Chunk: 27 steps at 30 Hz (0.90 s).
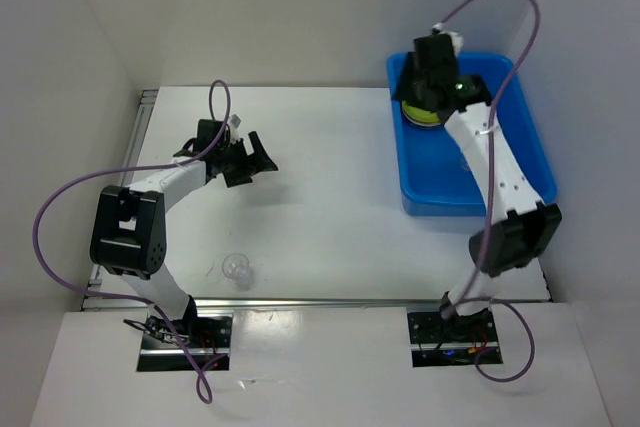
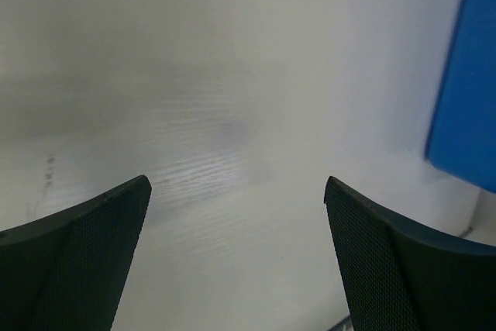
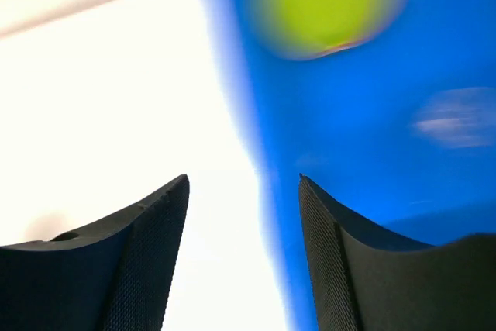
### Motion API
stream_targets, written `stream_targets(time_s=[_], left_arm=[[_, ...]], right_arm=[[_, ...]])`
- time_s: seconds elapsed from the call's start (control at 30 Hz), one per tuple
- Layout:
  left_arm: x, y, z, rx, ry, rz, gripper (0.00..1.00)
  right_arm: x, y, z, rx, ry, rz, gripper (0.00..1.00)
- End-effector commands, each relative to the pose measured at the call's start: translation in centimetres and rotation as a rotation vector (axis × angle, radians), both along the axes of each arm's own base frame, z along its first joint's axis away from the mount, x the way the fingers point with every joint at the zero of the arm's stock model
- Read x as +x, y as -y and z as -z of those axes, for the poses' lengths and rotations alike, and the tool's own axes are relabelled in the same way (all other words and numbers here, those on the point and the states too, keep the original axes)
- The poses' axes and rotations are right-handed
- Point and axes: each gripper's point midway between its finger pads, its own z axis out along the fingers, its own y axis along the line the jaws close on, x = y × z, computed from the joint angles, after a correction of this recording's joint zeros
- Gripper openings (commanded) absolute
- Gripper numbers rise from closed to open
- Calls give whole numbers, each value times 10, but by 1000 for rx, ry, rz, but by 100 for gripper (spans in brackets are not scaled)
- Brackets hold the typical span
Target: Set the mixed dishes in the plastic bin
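Note:
Next, my right gripper swings back across the table and lowers onto the small clear cup's bin-side rim, since the cup still stands outside the bin.
The blue plastic bin [image 1: 520, 162] stands at the right of the table. A lime green plate [image 1: 420, 113] lies in its far left corner and shows blurred in the right wrist view [image 3: 325, 5], with an orange edge under it. A clear cup [image 3: 457, 118] shows as a pale blur inside the bin. A small clear cup [image 1: 237, 269] stands on the table near the left arm's base. My right gripper [image 3: 242, 180] is open and empty above the bin's far left rim [image 3: 232, 98]. My left gripper [image 1: 252, 159] is open and empty over bare table [image 2: 236, 184]. The other plates are hidden.
White walls enclose the table on the left, back and right. The bin's corner [image 2: 465, 91] shows at the right edge of the left wrist view. Purple cables loop over both arms.

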Motion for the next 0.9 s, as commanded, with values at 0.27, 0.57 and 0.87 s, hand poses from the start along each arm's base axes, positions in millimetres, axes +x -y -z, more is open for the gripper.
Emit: stream_targets(time_s=[0.27, 0.57, 0.87], left_arm=[[0, -162, -78, 430, 130, -508, 96], [-43, -185, -83, 371, 118, -601, 96], [-64, -187, -90, 376, 134, -620, 96]], right_arm=[[-203, -320, 83, 283, -263, -915, 63], [-273, -379, 139, 243, -382, -1106, 62], [-293, -416, 172, 240, -425, -1173, 59]])
